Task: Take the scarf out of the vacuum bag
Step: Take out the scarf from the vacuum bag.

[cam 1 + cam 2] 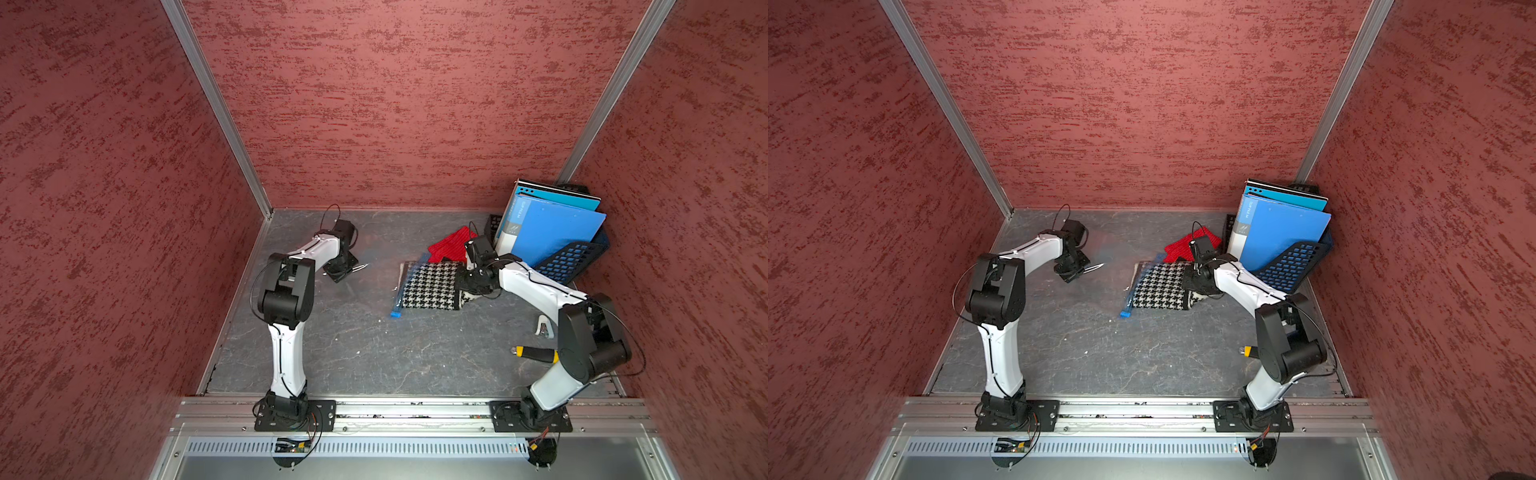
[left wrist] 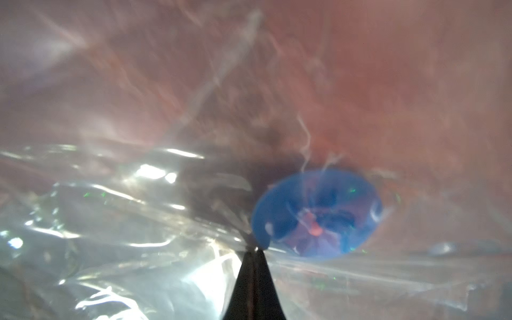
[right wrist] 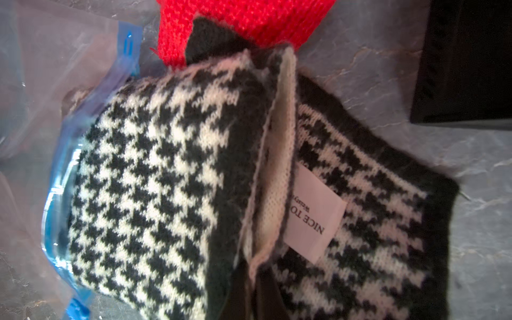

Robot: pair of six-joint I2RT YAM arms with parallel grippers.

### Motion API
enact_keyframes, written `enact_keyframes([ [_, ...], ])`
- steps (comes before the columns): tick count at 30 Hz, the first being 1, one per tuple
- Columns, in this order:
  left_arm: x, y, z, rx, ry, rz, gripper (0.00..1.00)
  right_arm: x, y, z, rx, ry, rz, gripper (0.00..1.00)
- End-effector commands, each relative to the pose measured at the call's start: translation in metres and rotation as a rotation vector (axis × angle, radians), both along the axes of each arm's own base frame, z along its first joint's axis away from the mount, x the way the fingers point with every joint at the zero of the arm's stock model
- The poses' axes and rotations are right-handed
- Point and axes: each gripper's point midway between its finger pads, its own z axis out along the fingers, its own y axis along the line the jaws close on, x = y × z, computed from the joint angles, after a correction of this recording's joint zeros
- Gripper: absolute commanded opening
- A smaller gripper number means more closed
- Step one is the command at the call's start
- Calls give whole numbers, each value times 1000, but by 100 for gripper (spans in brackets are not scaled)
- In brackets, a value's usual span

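Observation:
The scarf's end is still in the bag, and bare tabletop lies below and back of my right gripper. My right gripper will move back and down and release the fold there.
The vacuum bag (image 2: 124, 221) is clear crinkly film with a round blue valve (image 2: 315, 214). My left gripper (image 2: 256, 250) is shut on a pinch of that film beside the valve; in a top view it (image 1: 360, 266) is at the back left, above the table. The black-and-white houndstooth scarf (image 1: 430, 291) lies mid-table. Its left end sits in the bag's mouth, ringed by the blue zip strip (image 3: 58, 194). A blue slider clip (image 1: 395, 315) marks the strip's near end. My right gripper (image 3: 256, 277) is shut on a fold of the scarf (image 3: 166, 180) near its white label (image 3: 313, 216).
A red knit cloth (image 1: 451, 245) lies just behind the scarf. Blue folders (image 1: 552, 228) lean in a dark mesh rack (image 1: 569, 262) in the back right corner. A yellow-and-black handled tool (image 1: 536, 353) and a small white object (image 1: 544, 326) lie near the right arm.

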Motion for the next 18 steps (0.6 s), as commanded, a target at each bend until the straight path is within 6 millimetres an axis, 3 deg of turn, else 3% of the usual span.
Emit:
enact_keyframes([
  [1, 9, 24, -9, 38, 24, 5, 0, -2, -2, 0, -9, 8, 10, 0],
  [7, 33, 54, -7, 52, 4, 40, 0, -9, 17, -16, 81, 78, 54, 0],
  [11, 44, 56, -2, 35, -2, 42, 0, -20, 8, -18, 45, 115, 37, 0],
  [14, 43, 27, 29, 31, -39, -37, 0, -27, 8, -15, 44, 133, 51, 0],
  [18, 23, -57, 76, -11, -115, -219, 0, -30, 12, -13, 61, 145, 77, 0],
])
